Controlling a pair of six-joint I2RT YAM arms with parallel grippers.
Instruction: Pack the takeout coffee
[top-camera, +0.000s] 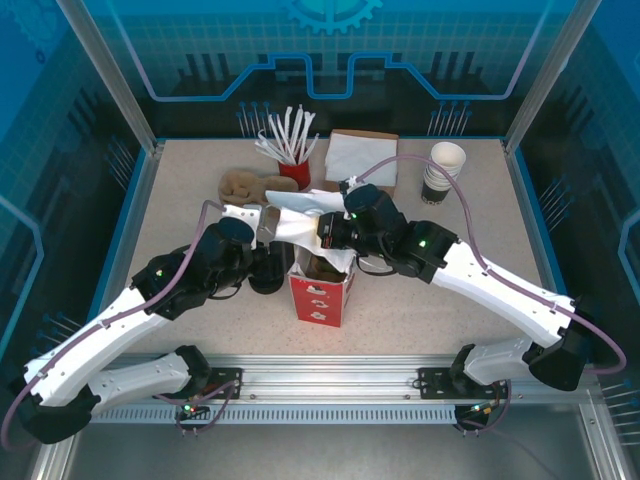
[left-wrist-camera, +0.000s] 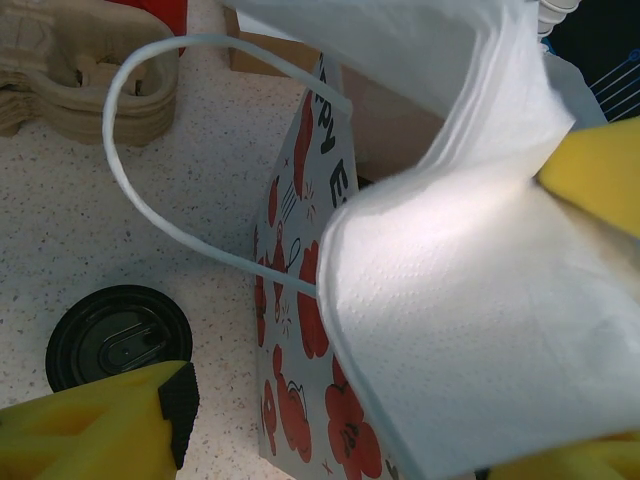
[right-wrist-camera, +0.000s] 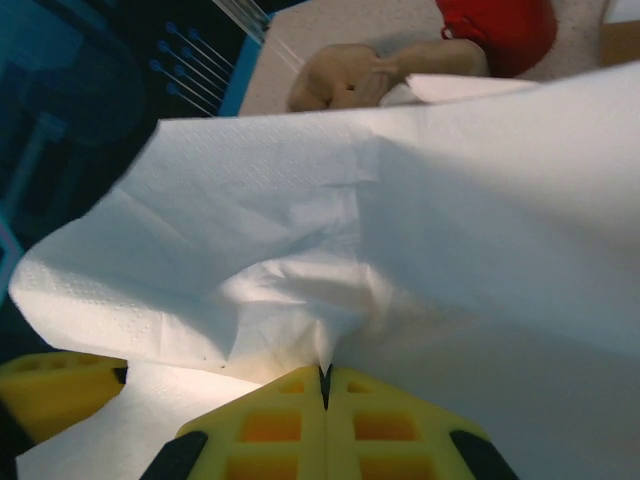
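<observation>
My right gripper lowers into the bag's opening next and releases the napkin, since the white napkin hangs over the opening of the bag.
The takeout coffee stands on the table just left of the bag, its round black lid facing up; from above it is a dark shape beside my left gripper. A white paper bag with red flowers stands open at the table's middle. My right gripper is shut on a white napkin, which hangs over the bag's mouth. My left gripper is open, with the bag's wall and the napkin between its yellow fingers, the left pad clear of the bag.
A stack of lidless cups stands at the back right. A red cup of white sticks, a pile of napkins on a brown box and cardboard cup carriers line the back. The bag's white handle loops out leftward.
</observation>
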